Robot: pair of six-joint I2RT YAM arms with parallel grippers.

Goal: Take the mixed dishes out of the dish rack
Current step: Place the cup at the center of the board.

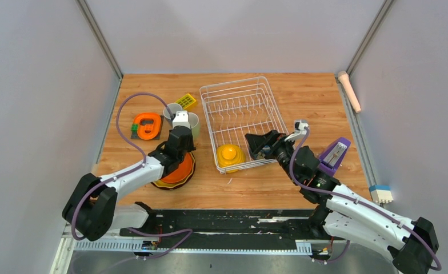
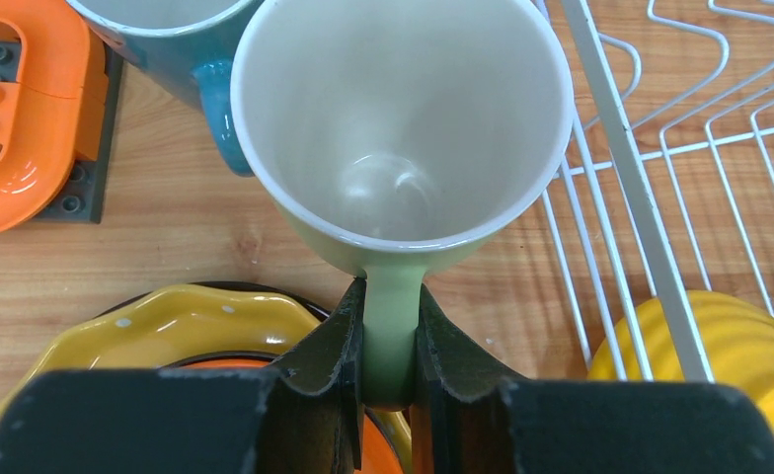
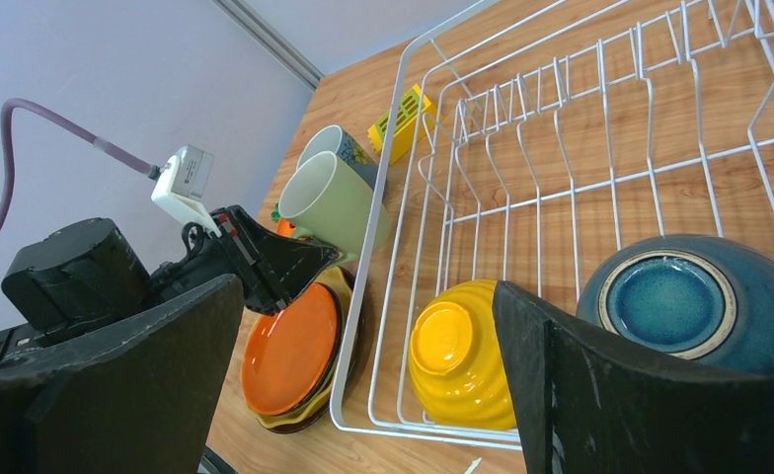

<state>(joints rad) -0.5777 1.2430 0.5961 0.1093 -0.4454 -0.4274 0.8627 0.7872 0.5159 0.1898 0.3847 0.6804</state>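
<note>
My left gripper holds the pale green mug and will next lower it upright onto the bare wood between the blue mug and the rack, then open.
The white wire dish rack [image 1: 242, 108] stands mid-table. A yellow bowl [image 1: 231, 156] lies upside down in its near left corner. A dark bowl [image 3: 679, 296] lies upside down beside it; in the top view my right gripper covers it. My right gripper [image 3: 373, 375] is open over the rack's near end [image 1: 262, 145], with nothing between its fingers. My left gripper [image 2: 391, 341] is shut on the handle of the pale green mug [image 2: 403, 118], upright next to the blue mug [image 2: 166, 39]. An orange plate [image 3: 289, 346] tops the yellow and dark brown plates left of the rack.
An orange round gadget [image 1: 147, 125] on a dark base and a small yellow studded brick [image 1: 186, 101] lie at the back left. A pink cylinder [image 1: 349, 90] lies by the right wall. A blue and white block [image 1: 380, 194] sits off the table's right edge.
</note>
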